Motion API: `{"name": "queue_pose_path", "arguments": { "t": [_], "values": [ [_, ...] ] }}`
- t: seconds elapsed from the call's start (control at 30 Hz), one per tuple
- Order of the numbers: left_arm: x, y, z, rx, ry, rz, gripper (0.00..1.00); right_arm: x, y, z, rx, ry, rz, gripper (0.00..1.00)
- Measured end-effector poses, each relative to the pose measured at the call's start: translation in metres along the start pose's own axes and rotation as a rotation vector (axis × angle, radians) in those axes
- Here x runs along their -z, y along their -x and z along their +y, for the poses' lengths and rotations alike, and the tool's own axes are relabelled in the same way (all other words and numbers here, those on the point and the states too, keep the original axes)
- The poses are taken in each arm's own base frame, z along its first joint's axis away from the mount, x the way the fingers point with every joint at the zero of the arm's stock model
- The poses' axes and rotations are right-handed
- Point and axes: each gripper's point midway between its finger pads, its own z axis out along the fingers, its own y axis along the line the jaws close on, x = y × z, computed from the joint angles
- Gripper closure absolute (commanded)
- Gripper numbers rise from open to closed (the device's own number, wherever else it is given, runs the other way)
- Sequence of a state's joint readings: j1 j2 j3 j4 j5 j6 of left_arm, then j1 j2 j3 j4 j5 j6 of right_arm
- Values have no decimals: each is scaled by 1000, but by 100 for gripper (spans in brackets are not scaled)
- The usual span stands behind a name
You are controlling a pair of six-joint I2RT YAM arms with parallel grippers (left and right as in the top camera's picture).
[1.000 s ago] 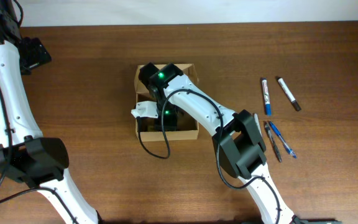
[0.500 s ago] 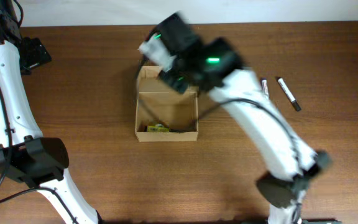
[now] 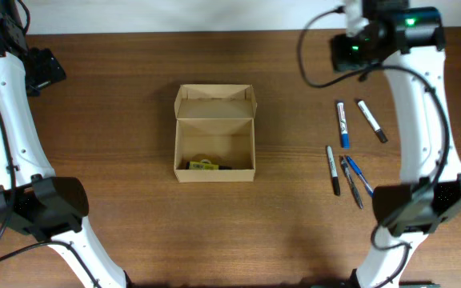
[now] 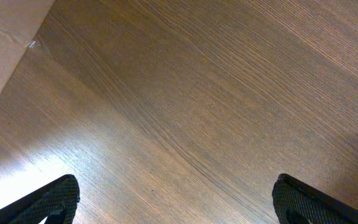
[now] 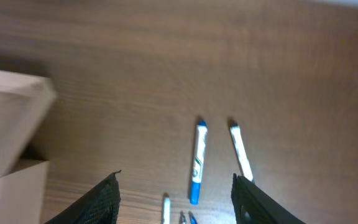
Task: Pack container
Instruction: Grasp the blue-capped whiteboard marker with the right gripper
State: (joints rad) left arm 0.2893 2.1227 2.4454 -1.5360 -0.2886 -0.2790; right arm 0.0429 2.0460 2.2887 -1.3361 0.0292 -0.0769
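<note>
I have my right gripper raised above the blue-capped marker (image 3: 342, 124), so next I will go down with open fingers around its white body and close there, clear of the black-capped marker.
The container (image 3: 214, 152), a tan cardboard box, stands open at the table's middle with its flap lid (image 3: 214, 102) folded back. A yellow item and a dark pen (image 3: 205, 166) lie inside near the front wall. The box edge also shows in the right wrist view (image 5: 11, 124). My right gripper (image 5: 176, 199) is open and empty, raised at the far right over the pens. A blue-capped marker (image 3: 342, 124) (image 5: 197, 162) and a black-capped marker (image 3: 371, 121) (image 5: 241, 151) lie below it. My left gripper (image 4: 176, 202) is open and empty over bare wood at the far left.
Several more pens (image 3: 349, 178) lie in a group right of the box, nearer the front. The white wall edge runs along the table's far side (image 3: 214, 16). A pale surface (image 4: 5, 43) shows at the top left of the left wrist view.
My right arm has left the box and swung up and to the far right, over the markers. The box interior is now unobstructed. The same pens lie in the group at right. The left arm has not moved.
</note>
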Motion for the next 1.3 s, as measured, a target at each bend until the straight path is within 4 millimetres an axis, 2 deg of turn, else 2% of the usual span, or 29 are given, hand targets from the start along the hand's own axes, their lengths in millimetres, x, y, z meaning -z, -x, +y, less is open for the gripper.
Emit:
{"name": "queue_pose_path", "arguments": {
  "t": [0.03, 0.17, 0.2, 0.23, 0.33, 0.53, 0.9, 0.93, 0.97, 1.0, 1.03, 1.3],
  "values": [
    [0, 0, 0, 0, 0, 0, 0, -15, -6, -10, -36, 4, 32, 43],
    [0, 0, 0, 0, 0, 0, 0, -68, -32, -29, -112, 22, 156, 43],
    [0, 0, 0, 0, 0, 0, 0, -74, -36, -30, -118, 26, 172, 43],
    [0, 0, 0, 0, 0, 0, 0, -95, -49, -33, -138, 33, 226, 44],
    [0, 0, 0, 0, 0, 0, 0, -135, -75, -34, -157, 45, 318, 43],
    [0, 0, 0, 0, 0, 0, 0, -179, -104, -32, -166, 51, 395, 44],
    [0, 0, 0, 0, 0, 0, 0, -211, -130, -29, -167, 51, 480, 53],
    [0, 0, 0, 0, 0, 0, 0, -212, -132, -30, -165, 47, 486, 59],
    [0, 0, 0, 0, 0, 0, 0, -213, -131, -30, -167, 46, 484, 71],
    [0, 0, 0, 0, 0, 1, 0, -213, -132, -31, -170, 40, 485, 89],
    [0, 0, 0, 0, 0, 0, 0, -213, -132, -31, -167, 42, 485, 96],
    [0, 0, 0, 0, 0, 0, 0, -211, -131, -29, -181, 58, 486, 96]
  ]
}}
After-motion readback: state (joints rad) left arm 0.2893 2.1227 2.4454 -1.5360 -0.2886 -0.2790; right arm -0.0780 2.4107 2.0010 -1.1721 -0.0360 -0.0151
